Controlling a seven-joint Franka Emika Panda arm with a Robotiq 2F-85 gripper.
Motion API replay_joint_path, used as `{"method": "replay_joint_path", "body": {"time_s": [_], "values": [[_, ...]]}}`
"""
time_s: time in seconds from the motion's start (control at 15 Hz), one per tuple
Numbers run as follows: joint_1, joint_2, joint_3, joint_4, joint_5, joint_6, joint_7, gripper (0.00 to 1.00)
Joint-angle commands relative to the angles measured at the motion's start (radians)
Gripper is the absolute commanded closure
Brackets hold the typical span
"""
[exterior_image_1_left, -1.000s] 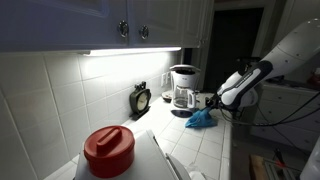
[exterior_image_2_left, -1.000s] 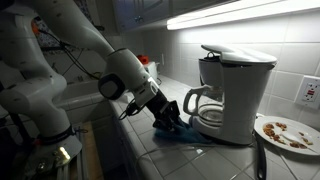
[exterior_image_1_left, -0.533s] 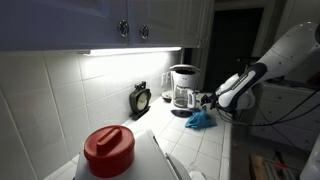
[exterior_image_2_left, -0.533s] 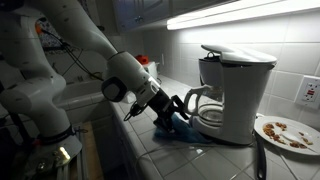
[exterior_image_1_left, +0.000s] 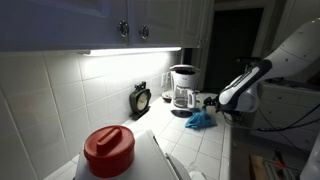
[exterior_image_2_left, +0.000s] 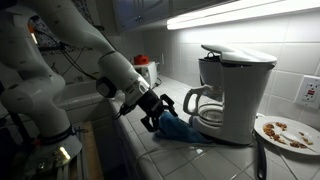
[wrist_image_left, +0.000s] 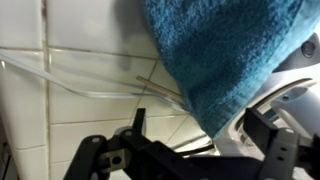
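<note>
My gripper should turn and move onto the towel's raised fold (exterior_image_1_left: 201, 117) (wrist_image_left: 224, 62) next, because only the towel's edge and tile are between my open fingers.
A blue towel (exterior_image_1_left: 201, 120) (exterior_image_2_left: 181, 128) lies bunched on the white tiled counter, against the base of a white coffee maker (exterior_image_1_left: 183, 88) (exterior_image_2_left: 235, 90) with a glass carafe. My gripper (exterior_image_1_left: 213, 102) (exterior_image_2_left: 153, 110) hovers just beside the towel on the side away from the machine, jaws open and holding nothing. In the wrist view the towel (wrist_image_left: 225, 50) fills the upper right, and my gripper (wrist_image_left: 198, 128) shows its two dark fingers spread wide with only the towel's edge and tile between them.
A red lidded container (exterior_image_1_left: 108, 150) stands near the camera, and a small black clock (exterior_image_1_left: 141, 99) leans on the tiled wall. A plate with crumbs (exterior_image_2_left: 285, 131) sits past the coffee maker. The same red container (exterior_image_2_left: 143, 68) shows behind the arm in the second exterior view. The counter edge runs close under the gripper.
The gripper was closed on the towel a second ago; it has opened, let the towel go and drawn back a little from the coffee maker. The towel stays on the counter.
</note>
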Motion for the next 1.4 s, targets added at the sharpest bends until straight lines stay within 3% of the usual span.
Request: {"method": "replay_joint_path", "body": {"time_s": [0.0, 0.4, 0.47, 0.53, 0.67, 0.93, 1.2, 1.33], "values": [[-0.061, -0.031, 0.104, -0.007, 0.187, -0.025, -0.163, 0.0], [-0.084, -0.049, 0.26, -0.001, 0.447, -0.044, -0.379, 0.01], [-0.086, -0.053, 0.281, 0.0, 0.479, -0.05, -0.404, 0.25], [-0.089, -0.067, 0.296, 0.0, 0.499, -0.079, -0.423, 0.26], [-0.108, -0.074, 0.33, 0.001, 0.522, -0.116, -0.444, 0.4], [-0.188, -0.1, 0.375, 0.001, 0.43, -0.235, -0.405, 0.7], [-0.288, -0.121, 0.425, 0.0, 0.256, -0.311, -0.323, 0.96], [-0.312, -0.121, 0.443, 0.01, 0.193, -0.326, -0.299, 0.99]]}}
